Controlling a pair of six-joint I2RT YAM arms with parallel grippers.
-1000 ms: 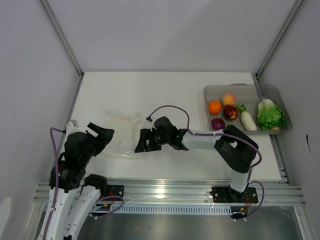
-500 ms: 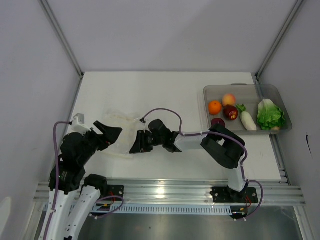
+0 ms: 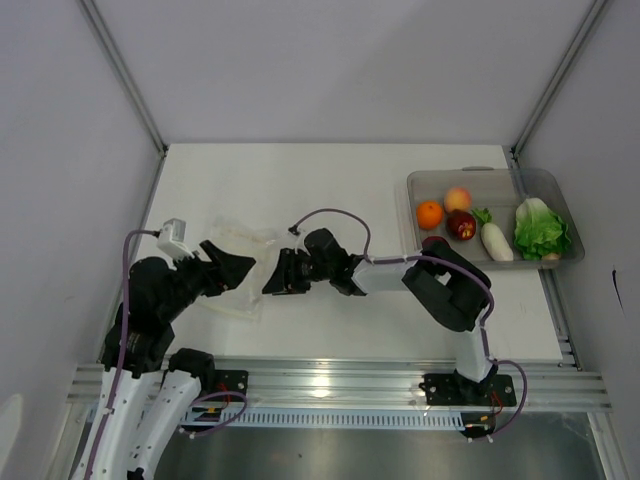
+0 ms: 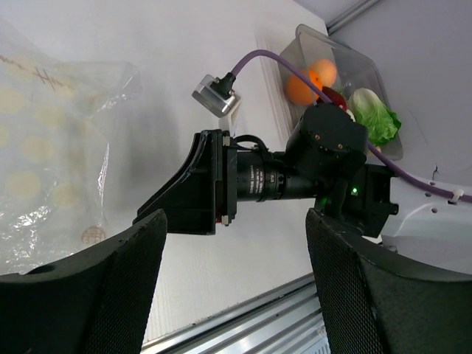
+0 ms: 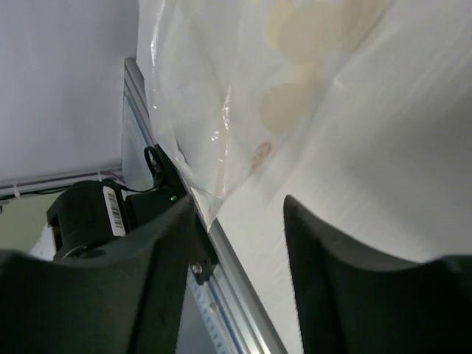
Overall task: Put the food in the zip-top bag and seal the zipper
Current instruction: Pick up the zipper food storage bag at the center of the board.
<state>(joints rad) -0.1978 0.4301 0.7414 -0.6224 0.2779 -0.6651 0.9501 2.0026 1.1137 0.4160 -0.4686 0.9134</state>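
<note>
The right gripper lowers back toward the bar onto the bag's near corner [image 5: 219,198] next, since its open fingers are still too high and too far forward to grip that corner.
The zip-top bag [image 3: 243,252] lies flat and crinkled on the white table at the left; it also shows in the left wrist view [image 4: 44,147] and the right wrist view [image 5: 243,74]. I cannot pick out its zipper. My left gripper [image 3: 232,268] is held high above the table, open wide with nothing between its fingers [image 4: 234,251]. My right gripper [image 3: 275,278] faces it above and a little past the bag's near-right corner, jaws narrowed but still open, with the corner not yet between them. The food stays in the tray: orange [image 3: 429,214], peach [image 3: 458,198], dark red fruit [image 3: 461,225], radish [image 3: 495,241], cabbage [image 3: 541,229].
The clear rigid tray [image 3: 470,180] stands at the back right against the side wall. A metal rail [image 3: 330,385] runs along the table's near edge, below both grippers. Grey walls close in the left, back and right.
The right gripper slid left toward the bag's corner and its jaws narrowed a lot. The left gripper moved right over the bag, and the bag shifted slightly.
</note>
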